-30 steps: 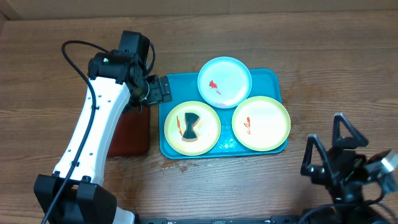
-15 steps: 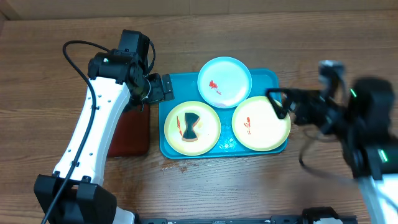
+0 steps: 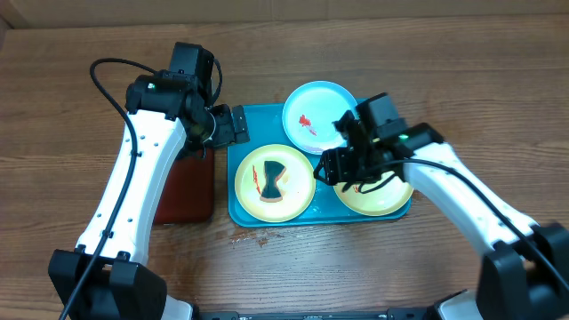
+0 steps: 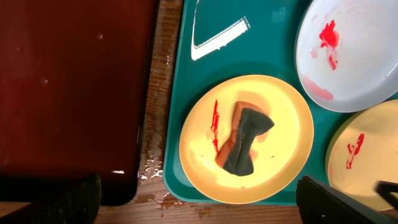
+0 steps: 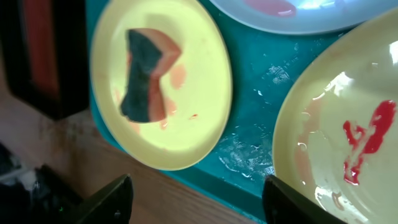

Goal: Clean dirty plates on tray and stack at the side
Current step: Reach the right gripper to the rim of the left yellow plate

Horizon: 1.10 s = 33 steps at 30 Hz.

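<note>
The sponge (image 3: 271, 180) gets narrow at its middle, so the robot's left gripper will next go down and back, toward the right in the overhead view, onto that narrow middle.
The turquoise tray (image 3: 253, 120) holds three plates. A light blue plate (image 3: 316, 116) with a red smear is at the back. A yellow-green plate (image 3: 298, 182) at the front left carries a red smear and a dark green and orange sponge (image 3: 271, 180). A second yellow-green plate (image 3: 387, 191) at the front right has red smears. My left gripper (image 3: 236, 126) is open and empty over the tray's back left corner. My right gripper (image 3: 342, 167) is open and empty above the gap between the two yellow-green plates. The sponge also shows in the left wrist view (image 4: 244, 140) and the right wrist view (image 5: 146, 81).
A dark red, black-rimmed tray (image 3: 187, 187) lies on the wooden table just left of the turquoise tray. Water drops lie on the table by the tray's front left corner (image 4: 152, 177). The tray floor between the plates is wet (image 5: 249, 152).
My right arm has swung in from the table's right edge to over the tray, between the two yellow-green plates. The left arm, plates and sponge have not moved.
</note>
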Tool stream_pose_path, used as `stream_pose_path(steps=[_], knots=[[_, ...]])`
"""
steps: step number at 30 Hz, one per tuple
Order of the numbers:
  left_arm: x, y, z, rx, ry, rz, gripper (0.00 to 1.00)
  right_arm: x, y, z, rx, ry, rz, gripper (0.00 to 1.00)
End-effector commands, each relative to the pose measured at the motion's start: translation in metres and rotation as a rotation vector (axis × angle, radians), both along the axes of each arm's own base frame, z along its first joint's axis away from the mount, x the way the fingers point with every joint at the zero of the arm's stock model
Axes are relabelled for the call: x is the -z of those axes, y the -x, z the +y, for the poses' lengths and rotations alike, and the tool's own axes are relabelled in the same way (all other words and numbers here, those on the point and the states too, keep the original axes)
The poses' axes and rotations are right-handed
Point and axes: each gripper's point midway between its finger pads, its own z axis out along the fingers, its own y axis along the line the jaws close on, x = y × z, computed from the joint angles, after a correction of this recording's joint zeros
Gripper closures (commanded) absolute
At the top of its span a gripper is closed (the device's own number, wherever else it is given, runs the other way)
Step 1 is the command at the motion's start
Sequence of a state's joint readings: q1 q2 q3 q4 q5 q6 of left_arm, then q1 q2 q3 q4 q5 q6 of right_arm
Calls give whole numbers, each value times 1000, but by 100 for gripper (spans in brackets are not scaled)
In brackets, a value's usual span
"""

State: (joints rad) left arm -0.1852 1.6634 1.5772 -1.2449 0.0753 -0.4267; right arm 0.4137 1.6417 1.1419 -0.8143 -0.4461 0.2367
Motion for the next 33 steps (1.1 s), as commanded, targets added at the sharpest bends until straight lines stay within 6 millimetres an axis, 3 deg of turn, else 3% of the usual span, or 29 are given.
stream_pose_path(steps=[1,3,7,9,15,18,21,23,25,33], knots=[[1,-1,-2,4,9,5,0,-2,-17,7,-15,41,-58,36],[1,-1,-2,4,10,4,0,2,-18,9,-36,53,-46,26],[1,-4,-2,4,12,-6,0,3,-13,6,-68,110,49,24],[2,-5,-2,1,13,-8,1,0,-18,6,-67,127,47,0],[2,-4,-2,2,14,-2,0,-5,-42,21,-89,79,-86,0],[2,-1,-5,5,26,10,0,-3,-59,16,-62,118,-160,13],[3,1,-5,6,27,17,0,2,-62,13,-55,153,-170,21],[3,0,-5,5,28,15,16,5,-57,17,-83,152,-162,30],[3,-2,-6,7,35,5,16,7,-52,24,-135,149,-168,36],[13,-2,-24,39,107,9,12,41,-44,30,-174,228,-136,41]])
